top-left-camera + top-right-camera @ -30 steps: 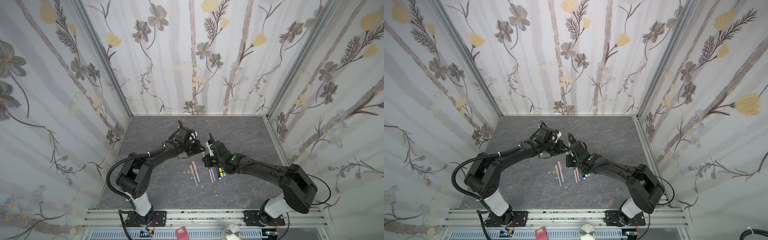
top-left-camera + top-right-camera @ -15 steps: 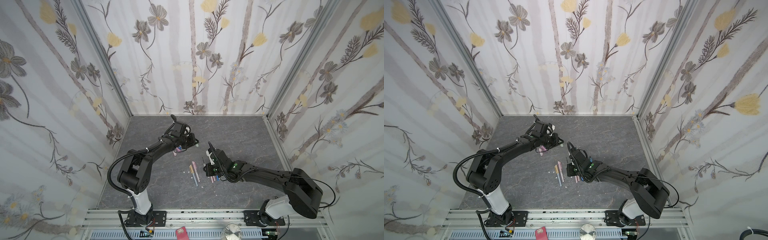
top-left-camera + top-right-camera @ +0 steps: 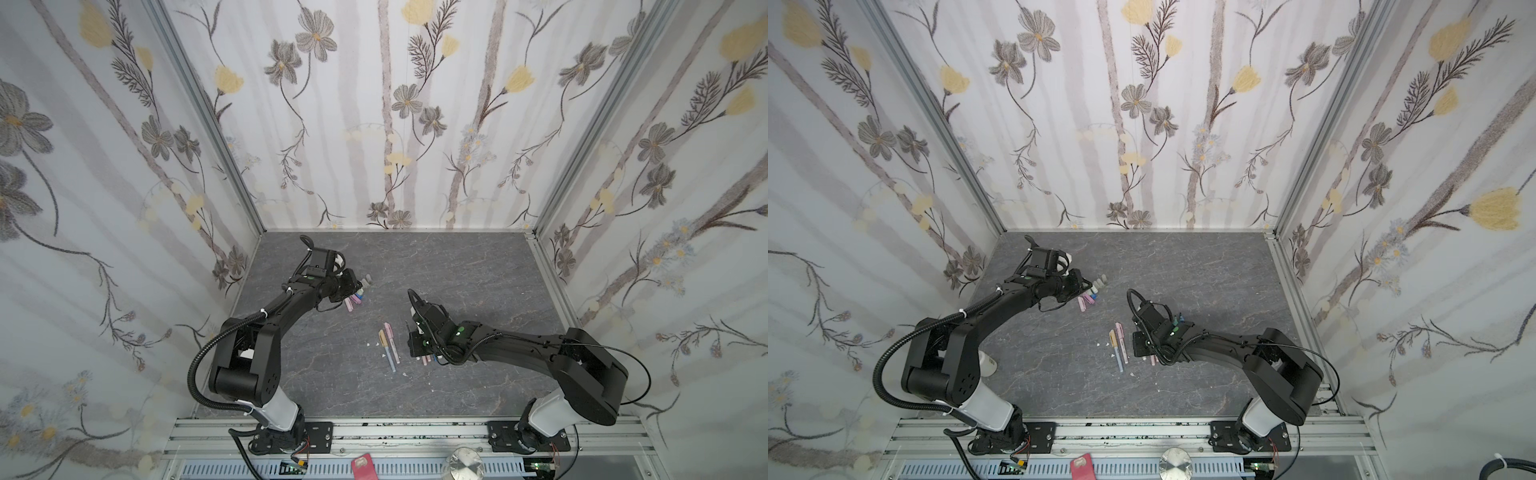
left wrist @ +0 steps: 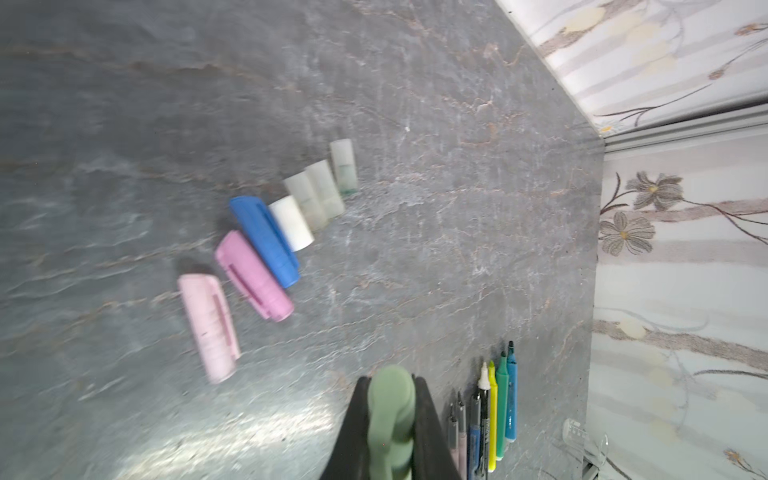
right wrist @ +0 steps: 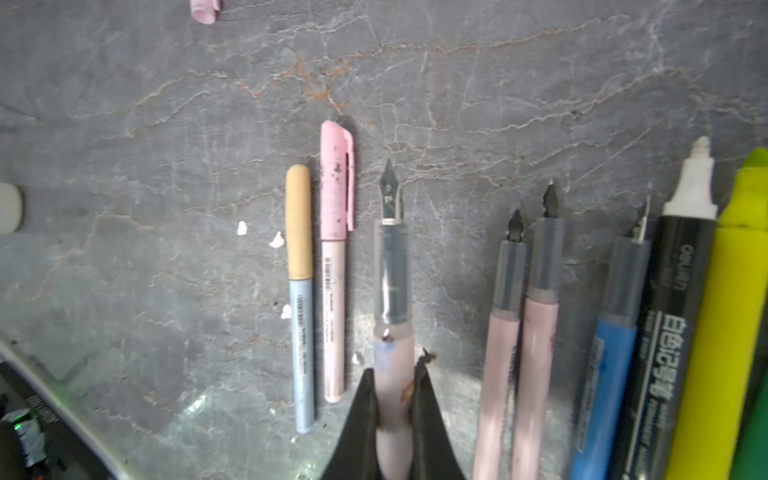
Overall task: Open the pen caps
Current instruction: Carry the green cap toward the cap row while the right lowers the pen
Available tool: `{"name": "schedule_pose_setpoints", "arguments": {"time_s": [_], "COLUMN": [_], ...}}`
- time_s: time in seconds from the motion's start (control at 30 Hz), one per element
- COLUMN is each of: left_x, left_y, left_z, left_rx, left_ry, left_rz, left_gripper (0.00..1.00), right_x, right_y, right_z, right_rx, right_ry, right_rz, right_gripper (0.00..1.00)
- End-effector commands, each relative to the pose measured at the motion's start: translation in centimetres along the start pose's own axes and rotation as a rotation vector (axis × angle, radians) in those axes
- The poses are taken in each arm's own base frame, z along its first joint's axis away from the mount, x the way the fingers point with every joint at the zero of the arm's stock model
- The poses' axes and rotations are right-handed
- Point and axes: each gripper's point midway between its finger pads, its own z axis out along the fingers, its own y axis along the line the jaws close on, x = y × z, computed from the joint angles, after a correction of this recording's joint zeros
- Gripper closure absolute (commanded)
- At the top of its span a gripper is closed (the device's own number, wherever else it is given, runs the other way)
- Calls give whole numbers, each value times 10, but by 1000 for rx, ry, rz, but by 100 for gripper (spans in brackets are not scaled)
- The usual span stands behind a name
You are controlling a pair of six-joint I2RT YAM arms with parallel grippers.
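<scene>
The left gripper moves back and down to the bare tabletop (image 3: 345, 313) (image 4: 173, 352) beside the pale pink cap next to release the green cap, as the row ends there.
My left gripper (image 4: 390, 380) is shut on a green pen cap (image 4: 390, 411) and hovers beside a row of loose pen caps (image 3: 357, 293): pale pink (image 4: 210, 328), purple (image 4: 253, 276), blue (image 4: 266, 241), white (image 4: 291, 222) and translucent ones (image 4: 326, 187). My right gripper (image 5: 395, 374) is shut on a pale pink pen (image 5: 392, 291) whose bare metal nib points away. Next to it lie two capped pens, one with an orange cap (image 5: 299, 224), one with a pink cap (image 5: 334, 183). Several uncapped pens (image 5: 606, 353) lie on its other side.
Small white flecks (image 5: 242, 227) dot the grey stone table (image 3: 478, 266) round the capped pens. Floral walls close in the back and both sides. An aluminium rail (image 3: 395, 432) with the arm bases runs along the front edge.
The two grippers, close together at the table's middle a second ago, have pulled apart. The left one carried the green cap back-left to the cap row; the right one drew the pen forward.
</scene>
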Motion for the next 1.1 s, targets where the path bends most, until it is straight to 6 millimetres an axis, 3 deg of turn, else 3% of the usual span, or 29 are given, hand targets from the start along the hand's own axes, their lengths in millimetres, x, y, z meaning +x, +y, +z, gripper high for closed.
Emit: {"name": "schedule_pose_setpoints", "arguments": {"time_s": [0.0,0.37,0.77,1.07], "left_x": [6,30,41,35], "left_y": [24,61,85,92], "left_z": [-10,-12,1,21], "left_rx": [-41,-92,-119,-113], "left_ry": [9,54,81,77], "left_rz": [7,-16,-35,-61], "left_gripper": [100,100,100,95], "right_x": [3,10,15,9], "right_y": [-12,-24,-29,-27], "right_z": [8,20,22,14], "right_rx": [94,216,257,253], "right_ry": [14,42,48,25], "right_rz": [0,-32,-47,-45], "right_gripper": [100,99,80,74]}}
